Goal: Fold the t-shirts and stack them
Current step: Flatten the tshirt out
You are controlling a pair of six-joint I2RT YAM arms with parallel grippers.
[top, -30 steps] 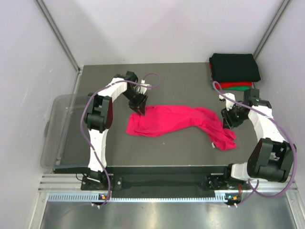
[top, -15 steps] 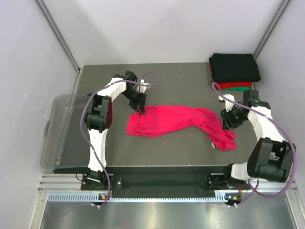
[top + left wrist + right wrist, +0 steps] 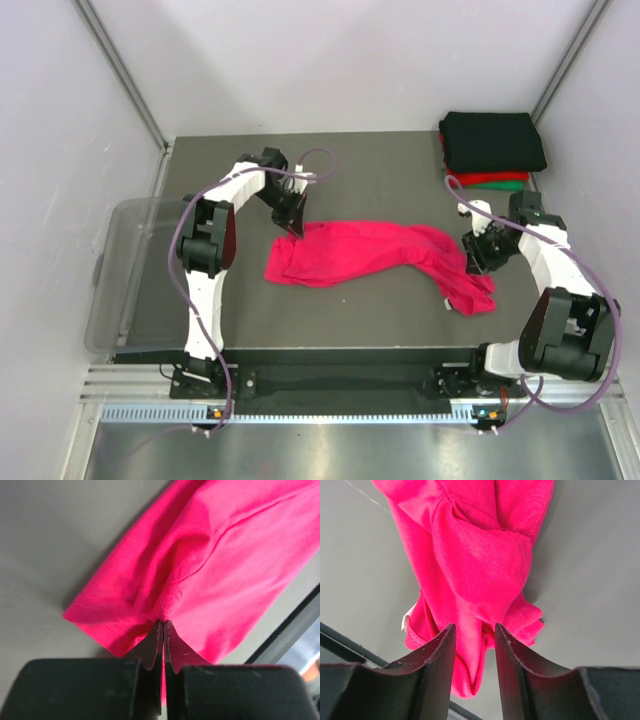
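The t-shirt fold's stitched edge (image 3: 519, 578) sticks out freely below my right gripper and slightly outward, so my right gripper will lower its open fingers outward onto it next.
A bright pink t-shirt (image 3: 370, 252) lies crumpled lengthwise across the middle of the dark table. My left gripper (image 3: 296, 228) is at its far left corner, shut on a pinch of the pink cloth (image 3: 210, 560) just behind the hem; the jaws (image 3: 164, 625) meet with cloth between them. My right gripper (image 3: 478, 262) hangs over the shirt's bunched right end. Its jaws (image 3: 475, 630) stand apart, astride a fold of pink cloth (image 3: 475, 555) that does not fill the gap. A small white label (image 3: 406, 622) peeks out beside that fold. Folded black (image 3: 493, 140), red (image 3: 485, 178) and green (image 3: 512, 186) t-shirts are stacked at the back right.
A clear plastic bin (image 3: 120, 270) stands on the table's left side. White walls close in the table at the back and both sides. The table's front edge (image 3: 350, 352) runs just beyond the arm bases.
The left gripper's jaws have shut on the pink shirt's corner. Both arms stay almost where they were.
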